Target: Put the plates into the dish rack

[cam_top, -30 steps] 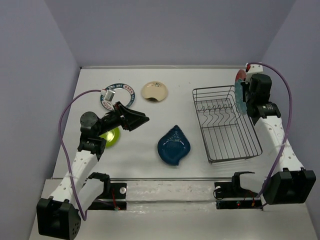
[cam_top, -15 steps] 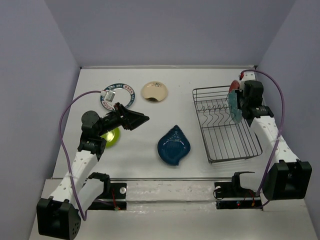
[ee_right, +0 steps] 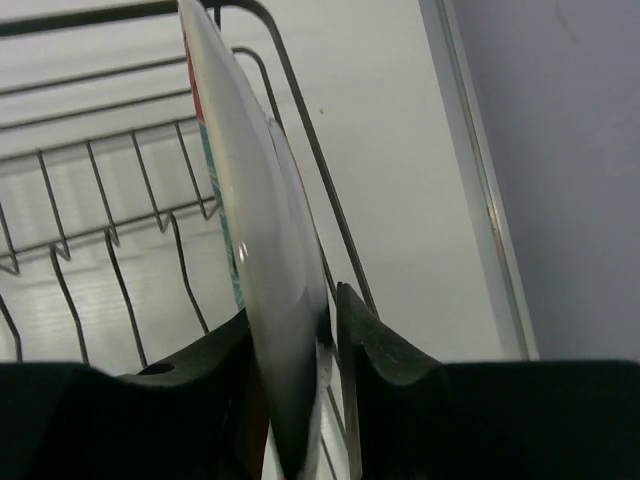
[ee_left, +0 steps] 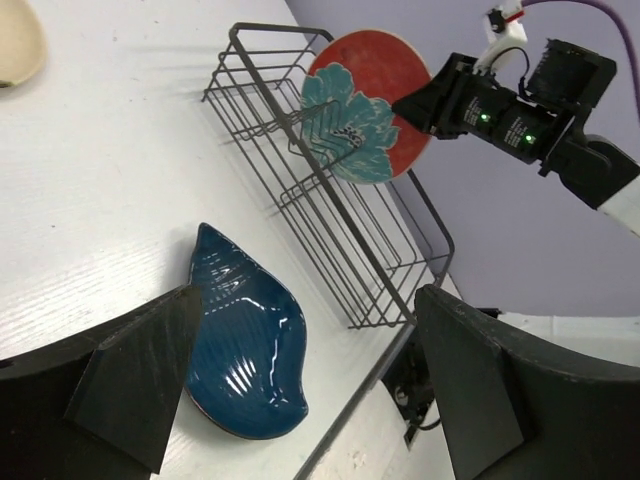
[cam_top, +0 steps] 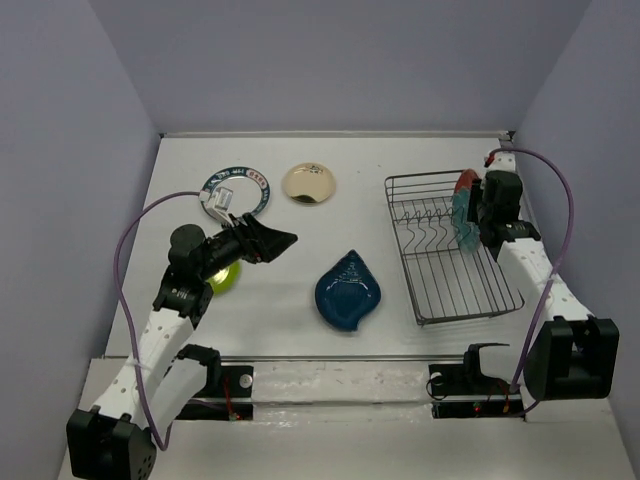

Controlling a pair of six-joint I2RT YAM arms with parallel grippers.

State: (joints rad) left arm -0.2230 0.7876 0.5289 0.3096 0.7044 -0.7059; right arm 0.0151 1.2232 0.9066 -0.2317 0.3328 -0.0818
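My left gripper moves down and back toward the blue plate (cam_top: pixel 348 290) next, onto its edge facing the lime green plate, where bare tabletop leaves room for a finger.
My right gripper (cam_top: pixel 476 213) is shut on the red-and-teal wave-patterned plate (cam_top: pixel 463 207), holding it on edge over the far right part of the dish rack (cam_top: pixel 470 315). In the right wrist view the plate (ee_right: pixel 255 200) stands between my fingers (ee_right: pixel 380 350), down among the rack's wires (ee_right: pixel 300 120). My left gripper (cam_top: pixel 280 243) is open and empty, above the table between the lime green plate (cam_top: pixel 225 276) and the dark blue leaf-shaped plate (cam_top: pixel 348 290). The left wrist view shows the blue plate (ee_left: pixel 245 350), the rack (ee_left: pixel 275 28) and the held plate (ee_left: pixel 365 105).
The gold plate (cam_top: pixel 308 183) and the white plate with a dark blue lettered rim (cam_top: pixel 255 185) lie at the back of the table. The lime green plate is partly hidden under my left arm. The right wall stands close behind the rack.
My right gripper has carried the red-and-teal plate down over the right part of the rack. My left arm has shifted only slightly.
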